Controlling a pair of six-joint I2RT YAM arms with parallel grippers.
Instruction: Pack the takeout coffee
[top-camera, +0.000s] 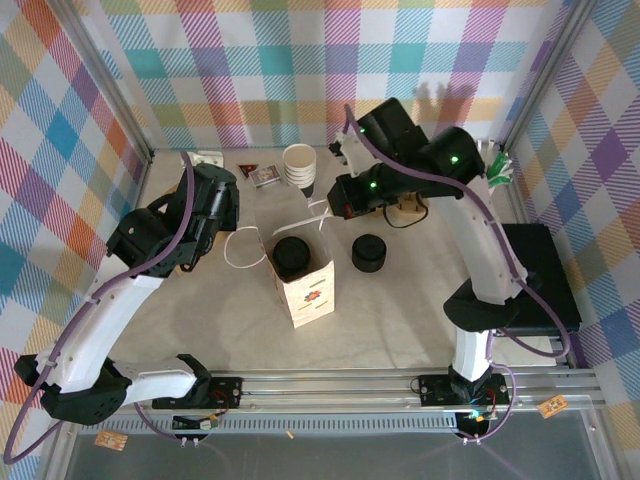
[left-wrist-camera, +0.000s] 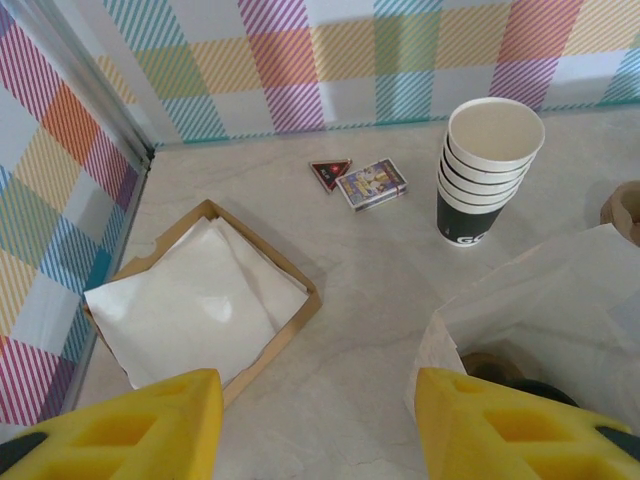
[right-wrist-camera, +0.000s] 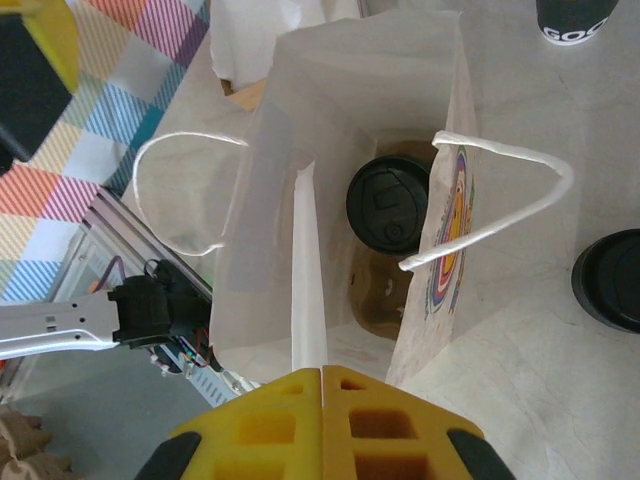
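Note:
The bag's opening (top-camera: 304, 240) (right-wrist-camera: 338, 200) is below and back, so my right gripper should next move down and back over that opening and let go of the thin white stick.
The takeout coffee (right-wrist-camera: 390, 200) stands upright inside the white paper bag (right-wrist-camera: 270, 200), its round black lid (top-camera: 293, 257) showing through the open top. My right gripper (right-wrist-camera: 322, 375) is shut on a thin white stick, above the bag's right side. To the left of the bag (left-wrist-camera: 540, 290), my left gripper (left-wrist-camera: 320, 430) stands open with bare table between its yellow fingers (left-wrist-camera: 150, 425). It hovers by the bag's left handle loop (top-camera: 240, 250).
A stack of lidless cups (left-wrist-camera: 490, 170) stands behind the bag, two small packets (left-wrist-camera: 370, 183) to its left. A napkin box (left-wrist-camera: 200, 290) sits at the back left. A squat stack of black lids (top-camera: 368, 253) lies right of the bag. A black box (top-camera: 540, 270) occupies the right edge.

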